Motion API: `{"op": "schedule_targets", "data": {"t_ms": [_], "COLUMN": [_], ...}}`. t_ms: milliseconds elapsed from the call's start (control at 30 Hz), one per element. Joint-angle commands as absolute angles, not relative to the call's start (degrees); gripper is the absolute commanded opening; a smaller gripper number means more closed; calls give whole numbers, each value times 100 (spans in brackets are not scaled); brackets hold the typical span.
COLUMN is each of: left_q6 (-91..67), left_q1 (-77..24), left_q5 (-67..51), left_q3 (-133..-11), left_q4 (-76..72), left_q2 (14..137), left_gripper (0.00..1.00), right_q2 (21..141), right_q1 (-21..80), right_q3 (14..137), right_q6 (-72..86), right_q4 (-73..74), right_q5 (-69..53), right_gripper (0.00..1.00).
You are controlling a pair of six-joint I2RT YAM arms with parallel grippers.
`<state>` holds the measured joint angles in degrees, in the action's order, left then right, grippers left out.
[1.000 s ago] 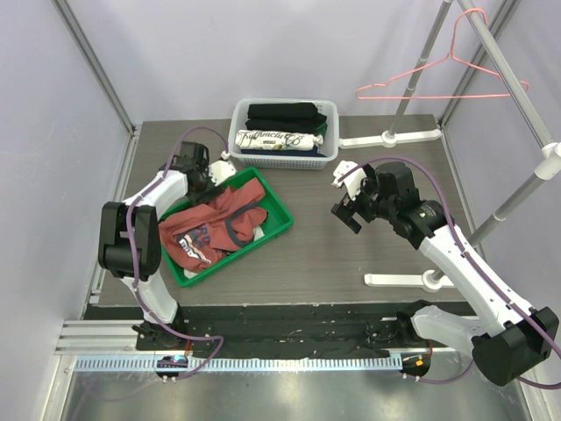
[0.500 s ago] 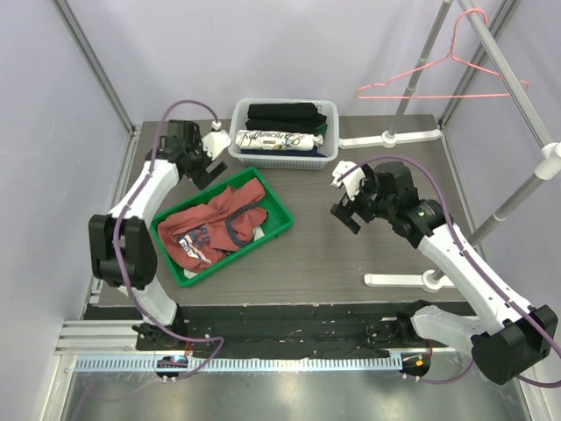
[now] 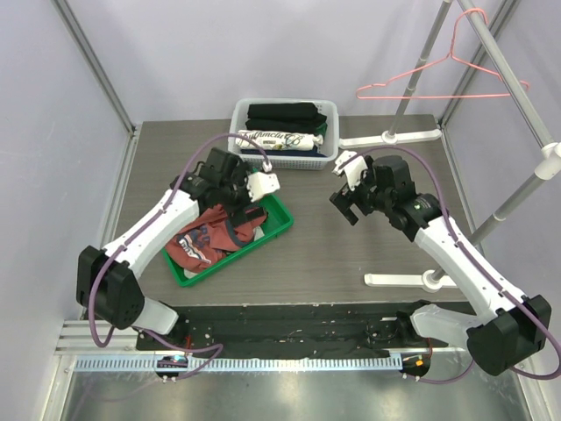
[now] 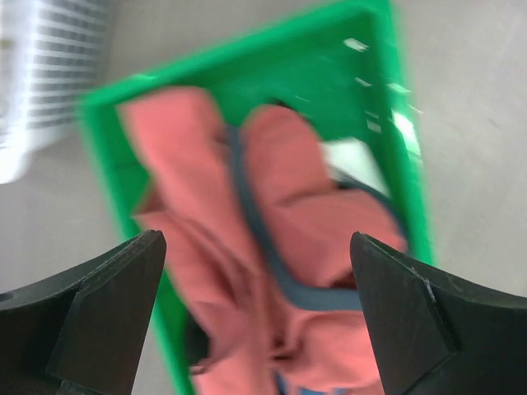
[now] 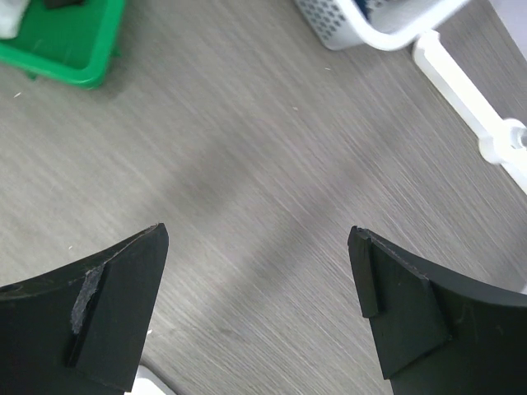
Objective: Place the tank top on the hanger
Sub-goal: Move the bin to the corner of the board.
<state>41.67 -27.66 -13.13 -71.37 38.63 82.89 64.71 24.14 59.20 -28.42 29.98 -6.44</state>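
The robot's left gripper should move back and down to close on the green tray's near long rim (image 3: 236, 255) (image 4: 421, 245), because that rim is below the gripper and nearer the robot's base.
The rust-red tank top (image 3: 210, 232) with navy trim lies crumpled in the green tray (image 3: 279, 221); it also shows blurred in the left wrist view (image 4: 280, 271). My left gripper (image 3: 249, 209) is open and hangs over the tray's far part, above the shirt, not touching it. The pink wire hanger (image 3: 443, 81) hangs by its hook from the rail at the back right. My right gripper (image 3: 344, 202) is open and empty over bare table, right of the tray; in the right wrist view (image 5: 257, 309) only grey table lies between its fingers.
A white basket (image 3: 282, 151) with folded black clothes and a white printed cloth stands behind the tray. The clothes rack's white feet (image 3: 390, 137) and poles stand at the back right and right. The tray's green corner (image 5: 66, 49) shows in the right wrist view.
My left arm has swung from the tray's far left corner rightward, now over the tray's far right part above the shirt. The right gripper has shifted slightly.
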Motion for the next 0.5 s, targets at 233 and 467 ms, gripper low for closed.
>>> {"op": "schedule_targets", "data": {"t_ms": [233,467], "left_q6": [4017,3964], "left_q1": [-3041,-3067], "left_q5": [-2012,-2354], "left_q3": [-6558,-6267], "left_q4": [4632,4877], "left_q2": [8244,8200], "left_gripper": [100,96], "right_q2": [6460,6451], "right_q1": [2083,2039], "right_q3": [6126,6073], "right_q6": [-2338,-2329], "right_q4": [2259,2241], "right_q5": [-237,-246], "right_gripper": [100,100]}}
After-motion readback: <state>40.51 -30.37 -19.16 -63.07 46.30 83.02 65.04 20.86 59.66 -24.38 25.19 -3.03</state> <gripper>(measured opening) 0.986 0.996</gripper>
